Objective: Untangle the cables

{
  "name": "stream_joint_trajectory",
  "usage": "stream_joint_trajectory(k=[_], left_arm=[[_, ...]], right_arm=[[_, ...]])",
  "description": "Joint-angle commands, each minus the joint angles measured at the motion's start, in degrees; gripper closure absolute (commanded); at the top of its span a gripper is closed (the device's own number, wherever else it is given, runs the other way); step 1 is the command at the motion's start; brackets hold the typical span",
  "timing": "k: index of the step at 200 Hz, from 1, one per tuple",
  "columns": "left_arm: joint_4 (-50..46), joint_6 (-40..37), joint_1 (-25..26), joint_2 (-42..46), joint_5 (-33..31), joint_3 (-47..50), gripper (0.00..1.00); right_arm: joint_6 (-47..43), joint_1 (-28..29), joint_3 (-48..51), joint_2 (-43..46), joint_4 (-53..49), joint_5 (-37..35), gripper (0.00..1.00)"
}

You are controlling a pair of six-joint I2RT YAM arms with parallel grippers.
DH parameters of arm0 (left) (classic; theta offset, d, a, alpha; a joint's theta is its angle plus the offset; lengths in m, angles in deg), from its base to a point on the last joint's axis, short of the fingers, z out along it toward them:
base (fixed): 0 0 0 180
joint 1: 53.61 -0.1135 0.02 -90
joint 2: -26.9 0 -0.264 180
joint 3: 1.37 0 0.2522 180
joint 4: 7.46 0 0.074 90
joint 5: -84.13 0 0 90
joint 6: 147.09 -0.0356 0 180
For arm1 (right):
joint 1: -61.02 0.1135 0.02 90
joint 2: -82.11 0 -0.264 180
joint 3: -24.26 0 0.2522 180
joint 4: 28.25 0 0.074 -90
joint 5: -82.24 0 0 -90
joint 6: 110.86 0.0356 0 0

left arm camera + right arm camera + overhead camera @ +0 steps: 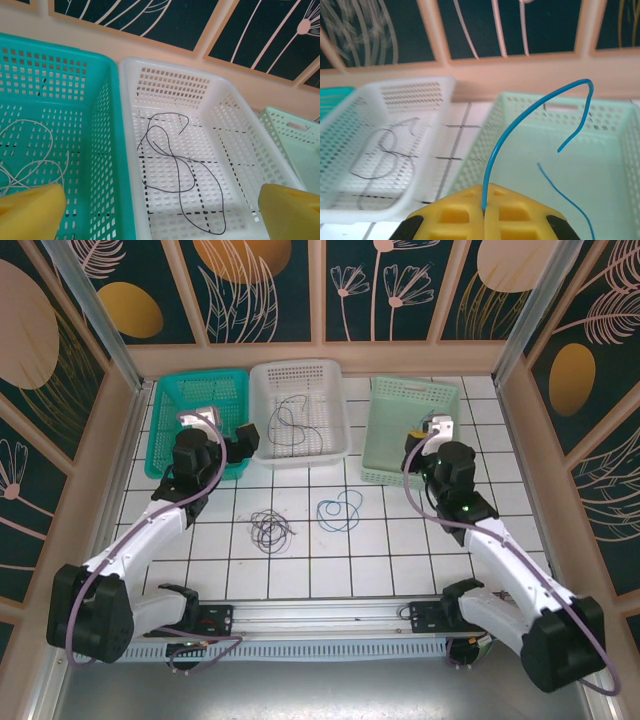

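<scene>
I will next tip my right gripper down, lower it toward the bottom of the pale green basket and release the thin blue cable.
My right gripper is shut on a thin blue cable, which rises from between the yellow fingers and curls over the pale green basket. A second blue strand hangs lower right. My left gripper is open, its yellow fingers wide apart over the teal and white baskets. A dark cable lies looped in the white basket. A pale cable lies in the teal basket. On the table lie a dark tangle and a blue loop.
Three baskets stand in a row at the back: teal basket, white basket, pale green basket. Left gripper sits between the first two, right gripper at the green basket's front edge. Patterned walls enclose the tiled table.
</scene>
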Motion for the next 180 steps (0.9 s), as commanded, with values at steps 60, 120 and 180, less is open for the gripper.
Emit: stream_joint_trajectory(k=[60,120,180], left_arm=[[2.00,0.26,0.23,1.91,0.56,2.06,0.01],[1.53,0.10,0.23,2.52,0.29,3.21,0.02],[2.44,1.22,0.19,2.78,1.43,3.99,0.01]], right_arm=[[1.22,-8.67,-14.07,-26.63,-3.92,12.45,0.76],[4.32,-8.67,-17.17,-26.42,-9.22,8.96,0.31],[5.28,0.95,-14.34,-17.44,-18.60,9.93,0.29]])
